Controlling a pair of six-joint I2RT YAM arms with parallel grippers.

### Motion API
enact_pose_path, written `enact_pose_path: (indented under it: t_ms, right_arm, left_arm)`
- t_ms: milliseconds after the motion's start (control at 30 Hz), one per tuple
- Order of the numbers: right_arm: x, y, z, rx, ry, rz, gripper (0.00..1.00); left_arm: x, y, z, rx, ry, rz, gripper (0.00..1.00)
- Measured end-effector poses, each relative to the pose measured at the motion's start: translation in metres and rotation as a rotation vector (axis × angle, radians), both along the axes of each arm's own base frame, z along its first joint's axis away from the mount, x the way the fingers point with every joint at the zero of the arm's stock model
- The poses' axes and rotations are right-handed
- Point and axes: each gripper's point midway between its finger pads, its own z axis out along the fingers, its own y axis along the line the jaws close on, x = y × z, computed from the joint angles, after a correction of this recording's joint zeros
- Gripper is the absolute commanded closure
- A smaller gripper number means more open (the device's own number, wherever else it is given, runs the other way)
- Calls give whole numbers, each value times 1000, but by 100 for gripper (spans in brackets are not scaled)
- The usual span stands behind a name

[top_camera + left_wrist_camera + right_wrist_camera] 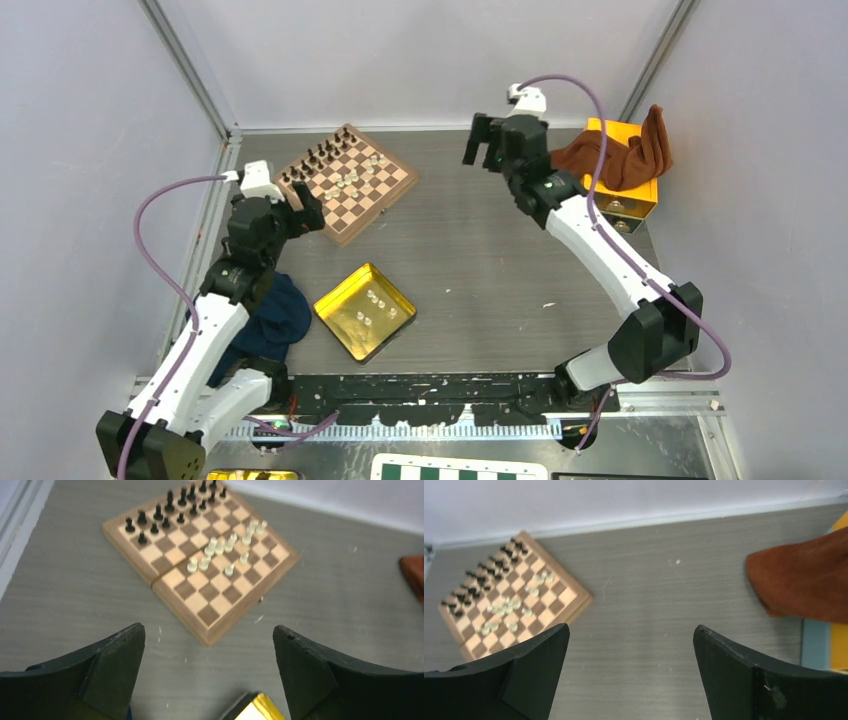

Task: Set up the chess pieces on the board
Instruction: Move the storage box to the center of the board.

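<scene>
My right gripper moves back, down and to the left in the top view next, astride the yellow tray's rim nearest it, since cream pieces sit inside.
The small wooden board point(392, 190) lies at the back left of the table, turned diagonally. Dark pieces point(320, 160) stand along its far-left side and cream pieces point(358, 172) stand near its middle. The left wrist view shows the board point(215, 625), dark pieces point(170, 510) and cream pieces point(220, 547). Several more cream pieces point(368, 306) lie in the yellow tray point(340, 318). My left gripper point(303, 208) is open and empty, above the table by the board's near-left side. My right gripper point(482, 142) is open and empty, raised at the back, right of the board point(569, 597).
A brown cloth point(625, 152) drapes over a yellow box point(640, 190) at the back right. A dark blue cloth point(275, 318) lies by the left arm. A green-and-white checkered board point(460, 470) shows at the bottom edge.
</scene>
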Motion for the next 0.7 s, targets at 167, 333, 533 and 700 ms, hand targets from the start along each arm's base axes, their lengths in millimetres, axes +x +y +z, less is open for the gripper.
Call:
enact_pose_path:
  t_ms: [167, 333, 533, 700]
  right_arm:
    - [-30, 56, -42, -25, 99, 154, 0]
    - [-74, 119, -105, -1, 265, 419, 0]
    - [-147, 176, -171, -68, 440, 659, 0]
    - [-202, 208, -186, -111, 483, 816, 0]
  left_arm:
    - [-29, -11, -17, 22, 131, 12, 0]
    - [-62, -10, -21, 1, 207, 66, 0]
    - [-83, -1, -35, -20, 293, 140, 0]
    - [-93, 3, -46, -25, 345, 174, 0]
